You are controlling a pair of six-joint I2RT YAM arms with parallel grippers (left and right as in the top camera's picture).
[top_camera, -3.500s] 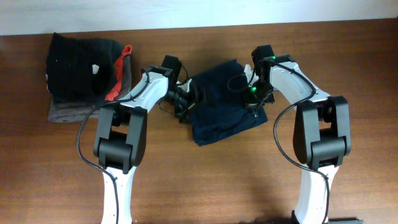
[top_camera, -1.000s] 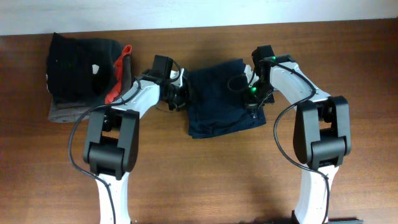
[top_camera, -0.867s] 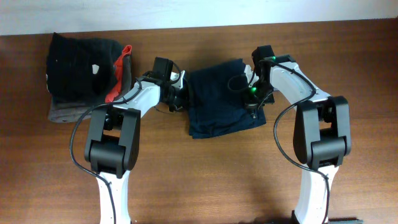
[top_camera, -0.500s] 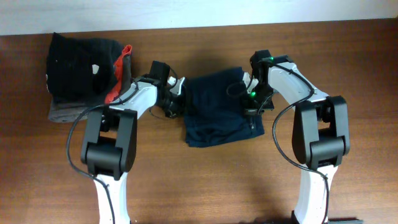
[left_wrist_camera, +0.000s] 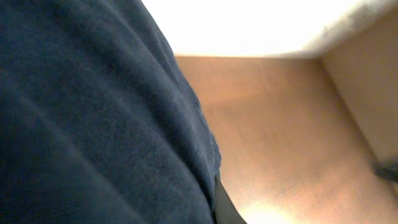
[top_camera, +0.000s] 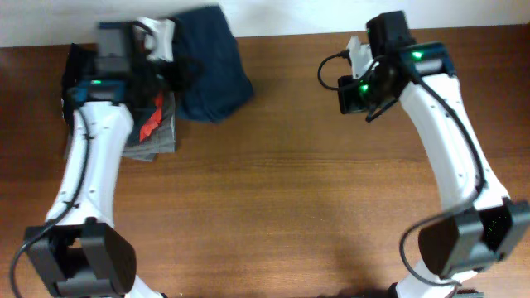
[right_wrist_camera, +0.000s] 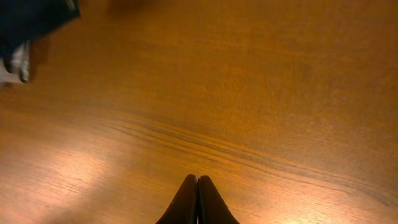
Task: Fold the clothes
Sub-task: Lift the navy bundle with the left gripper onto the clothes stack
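The overhanging garment goes next with my left gripper to the clothes stack (top_camera: 153,142) below it and to its left in the overhead view, then comes down for release.
A folded navy garment (top_camera: 211,66) hangs at the back left of the table, partly over the edge of the clothes stack (top_camera: 153,142). My left gripper (top_camera: 175,73) is shut on its left side. The left wrist view is about half filled by the navy cloth (left_wrist_camera: 93,124), with one dark finger (left_wrist_camera: 222,209) showing under its hem. My right gripper (right_wrist_camera: 197,181) is shut and empty above bare wood; in the overhead view the right gripper (top_camera: 352,95) is at the back right, well away from the garment. The navy cloth (right_wrist_camera: 31,18) appears in the corner of the right wrist view.
The stack at the far left holds a black garment (top_camera: 73,79), a red piece (top_camera: 152,124) and a grey one at the bottom. The white wall (top_camera: 290,15) borders the table's far edge. Brown wooden tabletop (top_camera: 281,199) spreads between the arms.
My left gripper shut on the navy garment and carried it from the table's middle up and left to the stack. The right arm left the garment and rose straight up.
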